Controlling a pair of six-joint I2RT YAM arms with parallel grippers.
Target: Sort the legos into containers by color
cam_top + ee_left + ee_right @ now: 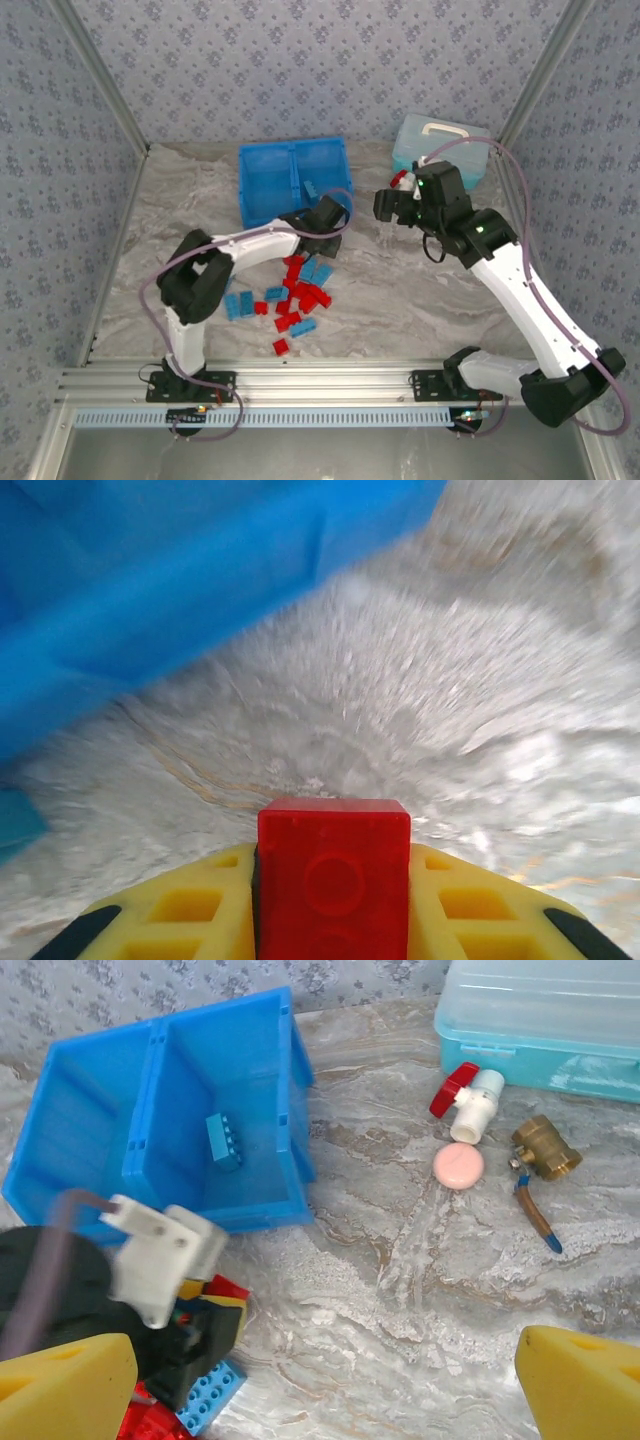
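The red lego rises in my left gripper next and swings outward over the tray's empty section (268,183) behind the tray's front side for release, as that section is free of light blue.
My left gripper (333,900) is shut on a bright red lego (333,845), pinched between its yellow fingers (190,910). It hovers just in front of the blue tray (150,600), near the tray's front right corner (325,215). The tray (262,172) has two compartments; one light blue lego (224,1140) lies in the right one (312,188). A pile of red and light blue legos (298,292) lies on the table in front of the tray. My right gripper (325,1400) is open and holds nothing, to the right of the tray (395,205).
A pale blue lidded case (440,148) stands at the back right. In front of it lie a red-and-white valve (465,1095), a pink disc (459,1166) and a brass valve (545,1155). Patterned walls enclose the marbled table (400,290).
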